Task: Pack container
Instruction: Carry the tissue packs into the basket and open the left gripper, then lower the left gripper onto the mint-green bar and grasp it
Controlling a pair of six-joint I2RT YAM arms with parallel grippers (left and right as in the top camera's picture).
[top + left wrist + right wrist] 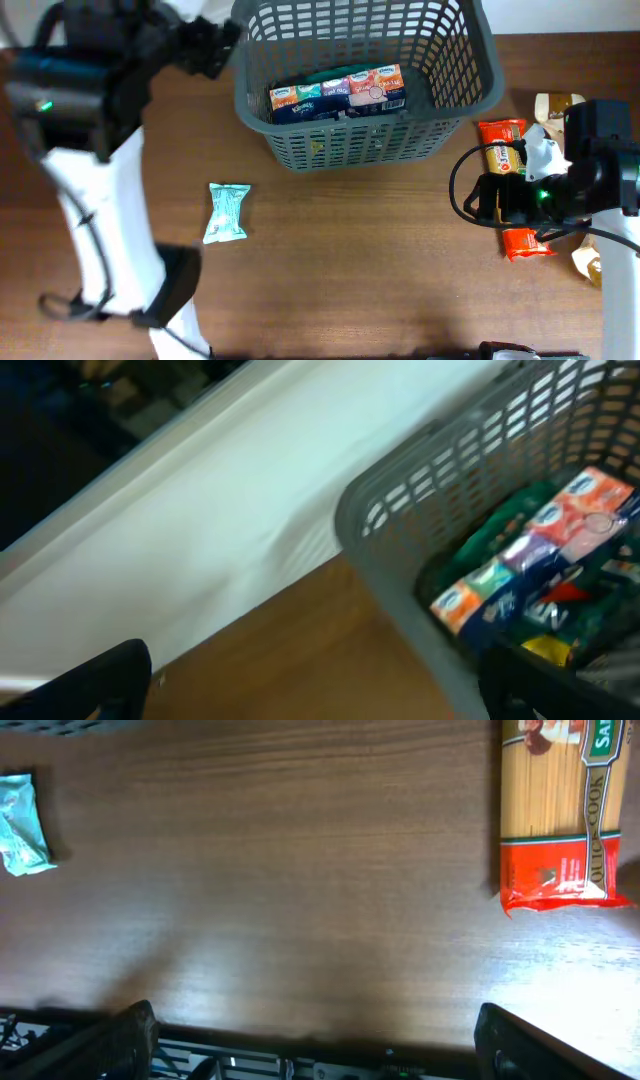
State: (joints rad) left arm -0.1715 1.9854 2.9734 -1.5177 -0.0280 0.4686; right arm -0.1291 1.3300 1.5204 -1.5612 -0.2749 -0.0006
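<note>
My left gripper draws back and lowers onto the teal packet's middle next, since the packet [230, 192] lies below and nearer my base.
The dark grey basket [300, 150] stands at the back centre of the table and holds a multipack of tissue packets [338, 92] plus some green packets. In the left wrist view its rounded corner [400, 490] and the tissue multipack [540, 545] show on the right. My left gripper [208, 45] is beside the basket's back left corner; its fingers [320, 695] are wide apart and empty. My right gripper [485, 200] is right of the basket over the table; its fingers [320, 1055] are open and empty.
A teal packet [226, 212] lies on the table left of centre and shows in the right wrist view [22, 838]. An orange pasta packet [500, 135] [555, 820] lies under the right arm. More packets [555, 105] lie at the right edge.
</note>
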